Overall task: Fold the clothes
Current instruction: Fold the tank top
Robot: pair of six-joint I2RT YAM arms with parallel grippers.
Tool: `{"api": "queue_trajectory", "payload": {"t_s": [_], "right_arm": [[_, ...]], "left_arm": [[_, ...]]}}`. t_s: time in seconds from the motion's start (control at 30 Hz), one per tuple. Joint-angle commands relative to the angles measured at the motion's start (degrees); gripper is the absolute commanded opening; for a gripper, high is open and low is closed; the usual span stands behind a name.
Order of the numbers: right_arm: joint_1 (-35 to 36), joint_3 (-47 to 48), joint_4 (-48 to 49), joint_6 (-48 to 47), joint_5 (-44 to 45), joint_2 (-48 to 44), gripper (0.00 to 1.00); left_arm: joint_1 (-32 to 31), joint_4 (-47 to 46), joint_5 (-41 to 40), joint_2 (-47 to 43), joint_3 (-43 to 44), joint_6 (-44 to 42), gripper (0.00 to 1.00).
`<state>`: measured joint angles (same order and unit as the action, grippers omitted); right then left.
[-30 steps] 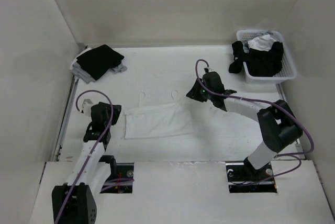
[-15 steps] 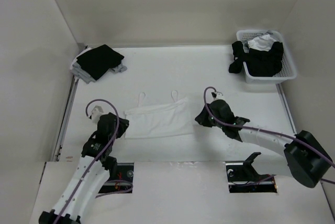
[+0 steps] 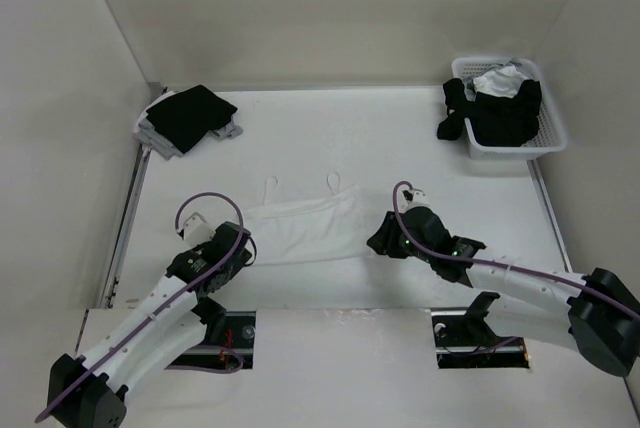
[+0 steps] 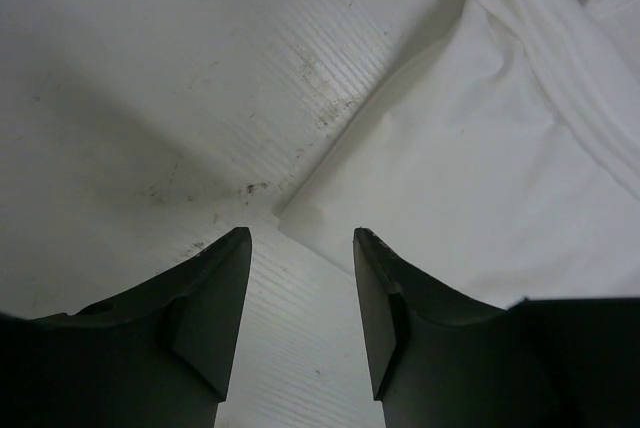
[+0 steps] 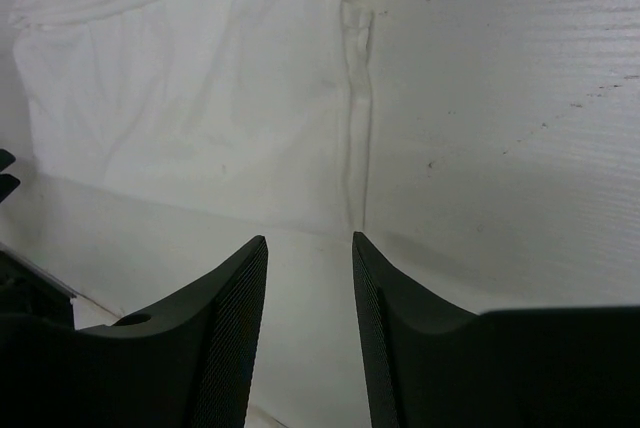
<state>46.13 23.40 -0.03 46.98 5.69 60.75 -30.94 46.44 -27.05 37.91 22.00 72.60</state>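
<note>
My left gripper moves down next and eases its open fingers around the camisole's near corner (image 3: pixel 253 262) (image 4: pixel 290 220). That corner lies below it, just ahead of the fingers.
The clothes, a thin white camisole (image 3: pixel 305 230), lie flat on the table with two narrow straps pointing to the far side. My left gripper (image 3: pixel 240 246) sits low at the near left corner of the top, and my right gripper (image 3: pixel 378 241) at the near right corner. In the left wrist view the left gripper (image 4: pixel 300 238) is open over bare table, with the corner of the camisole (image 4: pixel 480 178) just ahead of its tips. In the right wrist view the right gripper (image 5: pixel 309 240) is open too, and the side seam of the camisole (image 5: pixel 200 118) ends just ahead of it.
A black folded garment on grey cloth (image 3: pixel 190 118) lies at the far left corner. A white basket (image 3: pixel 515 151) at the far right holds dark and white clothes, one black piece (image 3: pixel 455 113) hanging over its side. White walls close in the table.
Both arms came down and in toward the camisole's near corners, the right one from the far right side. Both grippers have opened wider.
</note>
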Motion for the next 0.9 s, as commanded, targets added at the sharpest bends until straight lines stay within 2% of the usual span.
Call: {"api": "queue_trajectory", "payload": {"t_s": [0.0,0.27,0.4,0.7,0.87], "right_arm": [[0.15,-0.63,1.35,0.04,1.25,-0.37,0.45],[-1.0,0.24,4.69,-0.93,-1.21,5.69,0.44],[0.14,-0.02,6.09,0.12,-1.13,6.31,0.43],[0.32,-0.98,7.06,1.8,-0.6,8.24,0.43],[0.32,-1.25,7.5,2.5,-0.77,9.56,0.43]], "left_arm": [[-1.54,4.28,-3.28,1.02,1.91,5.18,0.44],[0.48,1.03,-1.43,3.39,0.68,4.66,0.39],[1.1,-3.45,0.85,3.84,-1.6,4.04,0.36],[2.51,-6.27,2.0,4.28,-2.4,1.85,0.28],[3.74,-7.93,2.44,4.01,-2.92,0.44,0.15]]}}
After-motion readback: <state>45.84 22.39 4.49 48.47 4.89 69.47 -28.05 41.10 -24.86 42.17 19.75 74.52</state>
